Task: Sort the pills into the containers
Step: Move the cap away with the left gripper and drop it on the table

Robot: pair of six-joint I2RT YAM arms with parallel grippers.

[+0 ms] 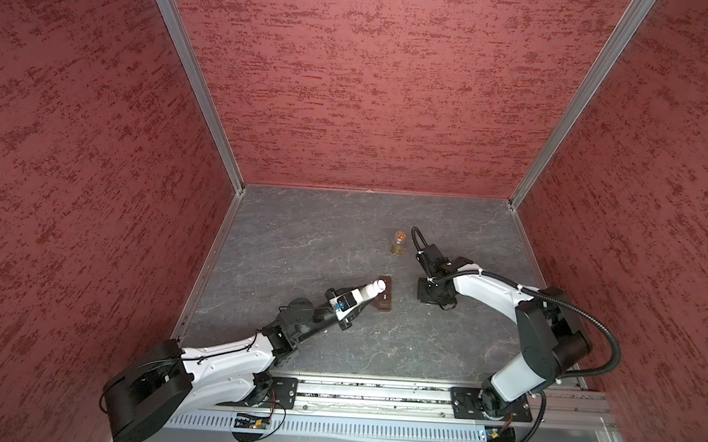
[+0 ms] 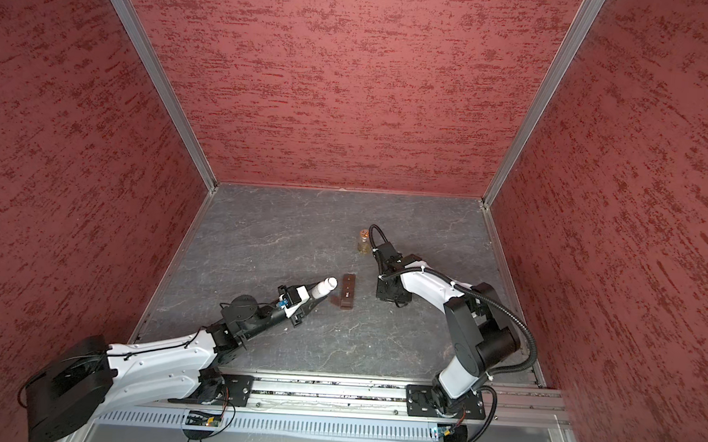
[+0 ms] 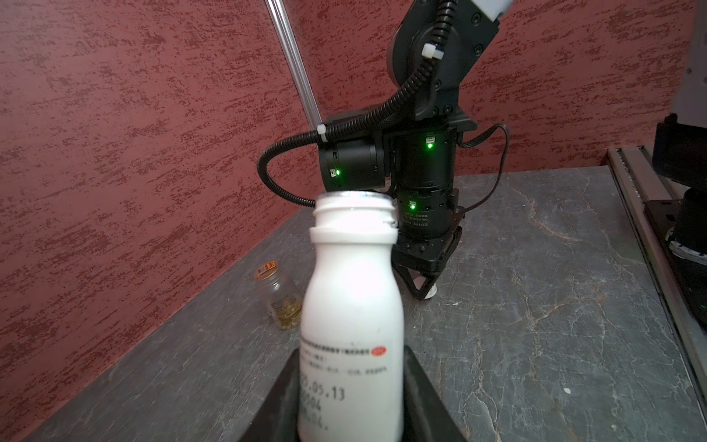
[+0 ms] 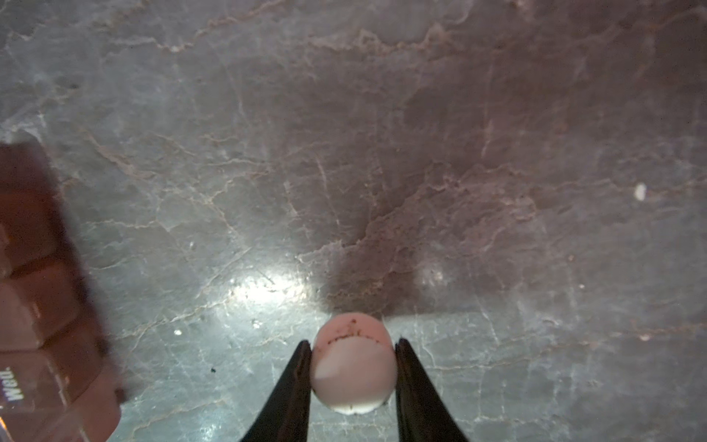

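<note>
My right gripper is just above clear marbled tabletop, so next it needs to bring the round white cap (image 4: 352, 367) down onto it, away from the strip box, and let go.
My left gripper (image 1: 355, 300) (image 3: 352, 358) is shut on a small white bottle (image 1: 371, 290) (image 2: 324, 288) (image 3: 352, 291). The bottle has no cap and is held above the table, its open mouth pointing toward the far end of the containers (image 1: 385, 295) (image 2: 347, 292) (image 4: 38, 298), a narrow dark-brown strip box. To the right of the strip, my right gripper (image 1: 436, 293) (image 2: 394, 292) (image 4: 352, 344) points down, shut on a round white cap (image 4: 352, 367) just above the table. A small white speck, perhaps a pill (image 4: 639, 191), lies loose on the table.
A clear amber bottle (image 1: 399, 243) (image 2: 363, 241) (image 3: 281, 298) with an orange cap stands behind the strip, with yellowish pills at its bottom. Red walls enclose the grey marbled table (image 1: 301, 236) on three sides. The metal rail (image 1: 376, 391) with the arm bases runs along the front.
</note>
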